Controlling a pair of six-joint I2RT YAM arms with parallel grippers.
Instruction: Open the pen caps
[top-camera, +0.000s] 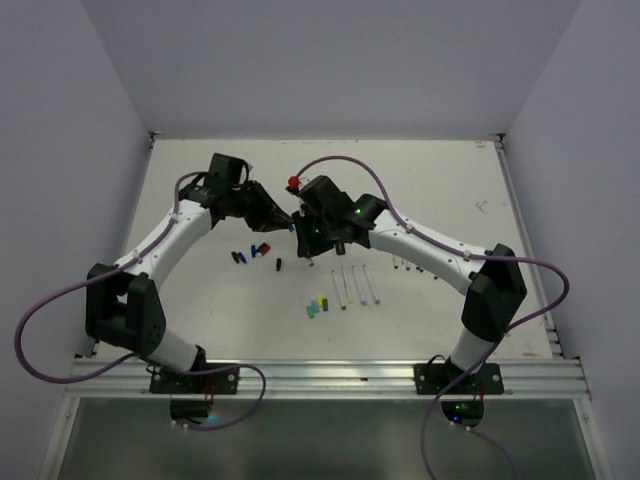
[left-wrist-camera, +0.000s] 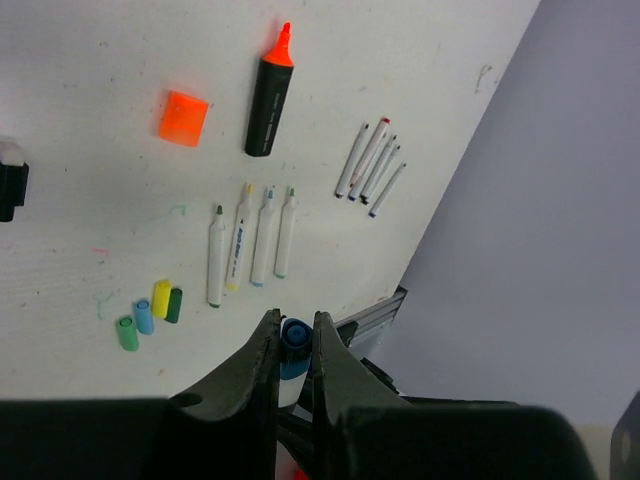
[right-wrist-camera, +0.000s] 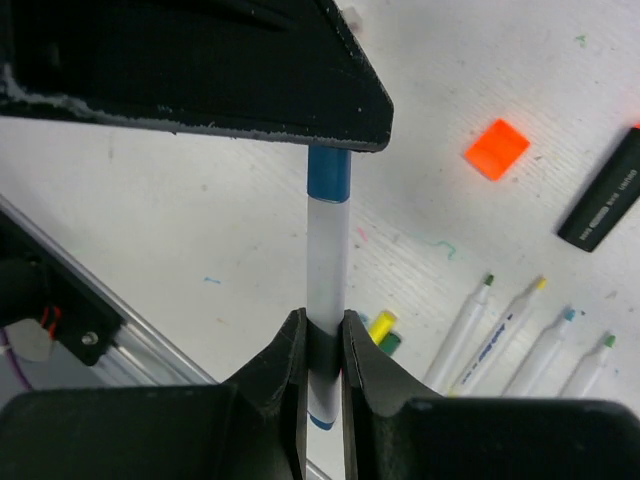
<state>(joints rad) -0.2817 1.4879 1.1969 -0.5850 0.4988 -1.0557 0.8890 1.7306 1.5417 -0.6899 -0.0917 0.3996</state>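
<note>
The uncapped pens form a row, so my right gripper will move back and down from the blue cap to the end of the row facing the thin pens and let go of the white pen's body.
A white-barrelled pen (right-wrist-camera: 327, 260) with a blue cap (right-wrist-camera: 328, 180) is held above the table between both grippers. My left gripper (left-wrist-camera: 295, 325) is shut on the blue cap (left-wrist-camera: 295, 336), seen end-on between its fingertips. My right gripper (right-wrist-camera: 324, 325) is shut on the barrel's lower part. In the top view the two grippers meet, left (top-camera: 283, 217) and right (top-camera: 304, 226). Several loose pen caps (left-wrist-camera: 150, 313) in green, blue and yellow lie on the table, with an orange cap (left-wrist-camera: 184, 118) further off. Several uncapped white pens (left-wrist-camera: 250, 240) lie side by side.
A black marker (left-wrist-camera: 270, 100) with a bare orange tip lies beside the orange cap. Several thin pens (left-wrist-camera: 370, 165) lie near the table's right edge. More small caps (top-camera: 252, 254) in blue, red and black sit left of centre. The aluminium rail (top-camera: 330, 375) runs along the near edge.
</note>
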